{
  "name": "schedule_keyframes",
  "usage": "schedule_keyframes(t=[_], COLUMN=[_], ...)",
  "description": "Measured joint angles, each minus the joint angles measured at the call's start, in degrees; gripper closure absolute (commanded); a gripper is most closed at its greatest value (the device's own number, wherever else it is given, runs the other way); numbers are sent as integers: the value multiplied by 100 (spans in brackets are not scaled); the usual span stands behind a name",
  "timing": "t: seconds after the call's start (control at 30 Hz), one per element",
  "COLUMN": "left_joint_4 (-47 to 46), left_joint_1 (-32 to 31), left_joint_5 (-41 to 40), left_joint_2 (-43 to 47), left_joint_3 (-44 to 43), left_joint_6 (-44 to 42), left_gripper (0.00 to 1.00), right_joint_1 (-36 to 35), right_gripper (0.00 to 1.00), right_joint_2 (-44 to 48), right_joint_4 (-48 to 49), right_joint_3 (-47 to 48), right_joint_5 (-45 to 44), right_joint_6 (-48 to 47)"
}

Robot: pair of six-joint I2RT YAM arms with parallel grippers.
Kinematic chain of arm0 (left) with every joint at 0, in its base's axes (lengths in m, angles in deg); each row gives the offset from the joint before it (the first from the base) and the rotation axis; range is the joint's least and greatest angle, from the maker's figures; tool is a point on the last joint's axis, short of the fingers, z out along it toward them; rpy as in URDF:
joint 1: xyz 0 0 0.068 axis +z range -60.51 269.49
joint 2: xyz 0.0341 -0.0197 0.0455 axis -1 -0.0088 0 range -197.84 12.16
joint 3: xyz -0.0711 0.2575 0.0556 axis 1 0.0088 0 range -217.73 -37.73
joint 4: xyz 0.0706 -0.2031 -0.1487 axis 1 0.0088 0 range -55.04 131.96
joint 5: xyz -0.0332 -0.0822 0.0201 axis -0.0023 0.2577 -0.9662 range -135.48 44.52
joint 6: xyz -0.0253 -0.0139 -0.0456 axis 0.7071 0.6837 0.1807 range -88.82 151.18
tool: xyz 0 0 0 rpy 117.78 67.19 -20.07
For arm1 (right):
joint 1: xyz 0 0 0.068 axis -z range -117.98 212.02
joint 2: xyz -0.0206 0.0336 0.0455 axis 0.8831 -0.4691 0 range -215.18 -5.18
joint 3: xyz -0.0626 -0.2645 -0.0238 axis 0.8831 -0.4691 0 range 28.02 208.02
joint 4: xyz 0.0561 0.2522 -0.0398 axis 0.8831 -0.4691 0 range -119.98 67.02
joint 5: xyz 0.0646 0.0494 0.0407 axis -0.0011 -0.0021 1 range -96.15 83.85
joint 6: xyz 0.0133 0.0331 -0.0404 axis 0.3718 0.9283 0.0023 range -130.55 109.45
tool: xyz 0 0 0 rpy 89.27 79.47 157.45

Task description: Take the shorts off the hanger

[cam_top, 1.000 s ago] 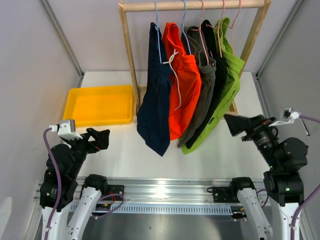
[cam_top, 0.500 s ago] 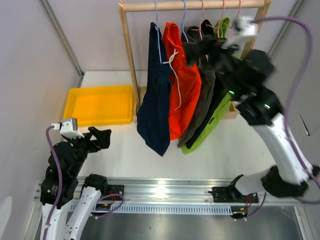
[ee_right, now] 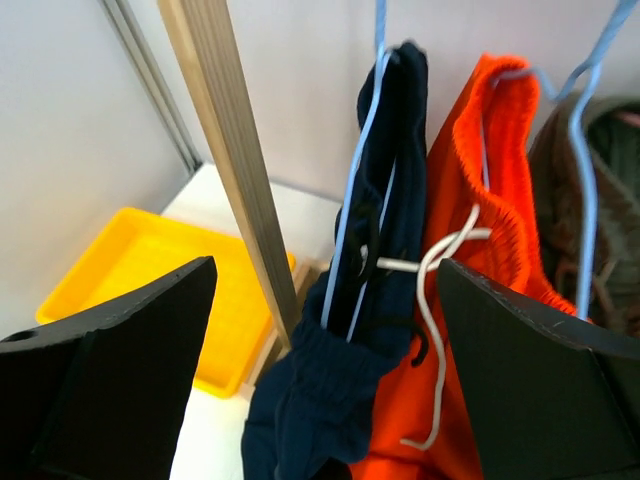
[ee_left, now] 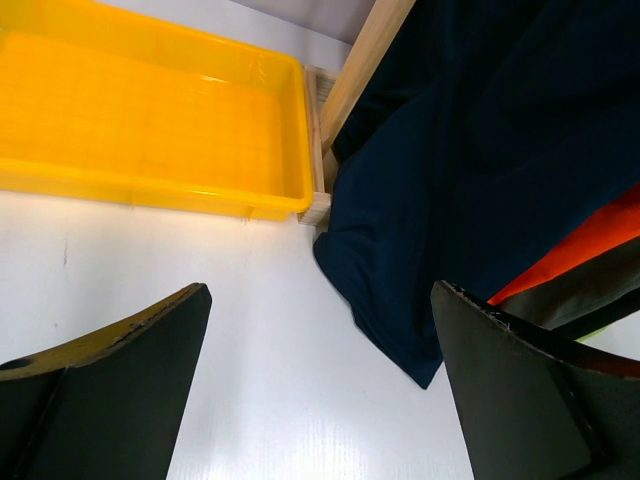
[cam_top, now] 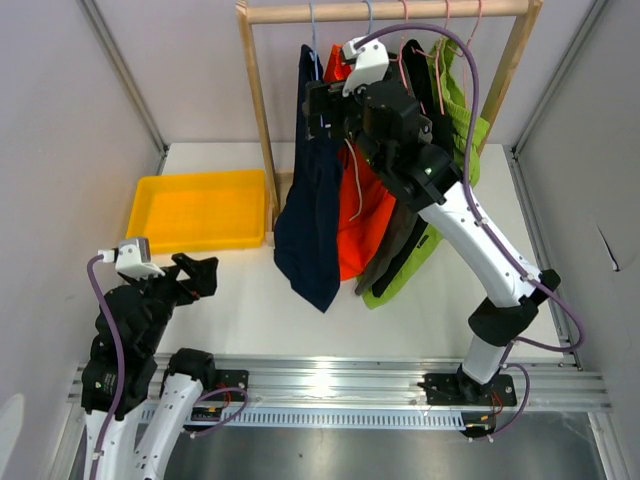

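My right gripper is open and will next move outward and bring its fingers around that light-blue arm (cam_top: 317,69) (ee_right: 349,207), because the hanger's near arm is bare in front of the navy shorts' waistband.
Five pairs of shorts hang on hangers from a wooden rail (cam_top: 390,10): navy (cam_top: 308,215), orange with a white drawstring (cam_top: 368,195), olive-grey (cam_top: 398,238), black (cam_top: 432,205) and lime green (cam_top: 458,165). My right gripper (cam_top: 318,110) is raised to the top of the navy shorts, open and empty. In the right wrist view the gripper (ee_right: 325,265) faces the navy shorts (ee_right: 390,200) on their blue hanger (ee_right: 358,180), with the orange shorts (ee_right: 500,180) beside them. My left gripper (cam_top: 197,275) is open and empty, low at the front left, its jaws (ee_left: 320,290) wide apart over the table.
A yellow tray (cam_top: 200,210) lies at the back left, next to the rack's left wooden post (cam_top: 258,110). The tray (ee_left: 150,110) and the navy hem (ee_left: 400,300) show in the left wrist view. The post (ee_right: 225,150) stands just left of the navy shorts.
My right arm has swung up from the table's right side to the rail, then left across the shorts to the navy pair. The left arm has not moved.
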Motion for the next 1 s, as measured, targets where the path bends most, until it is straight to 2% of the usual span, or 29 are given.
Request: schedule_keyframes(t=[0.43,0.83,1.0], left_joint_4=[0,0,-2], left_joint_1=[181,291,291], left_joint_5=[0,7,9], left_joint_2=[-28,-31,-31], left_joint_3=[0,17,22], left_joint_6=[0,0,0], left_gripper=[1,1,1], right_joint_1=[857,719,647], right_gripper=[1,3,13], right_joint_2=[-61,-586,-804], right_joint_4=[461,546,634], right_joint_3=[70,374,658], right_joint_5=[699,1196,1248], right_joint_6=[472,660,667])
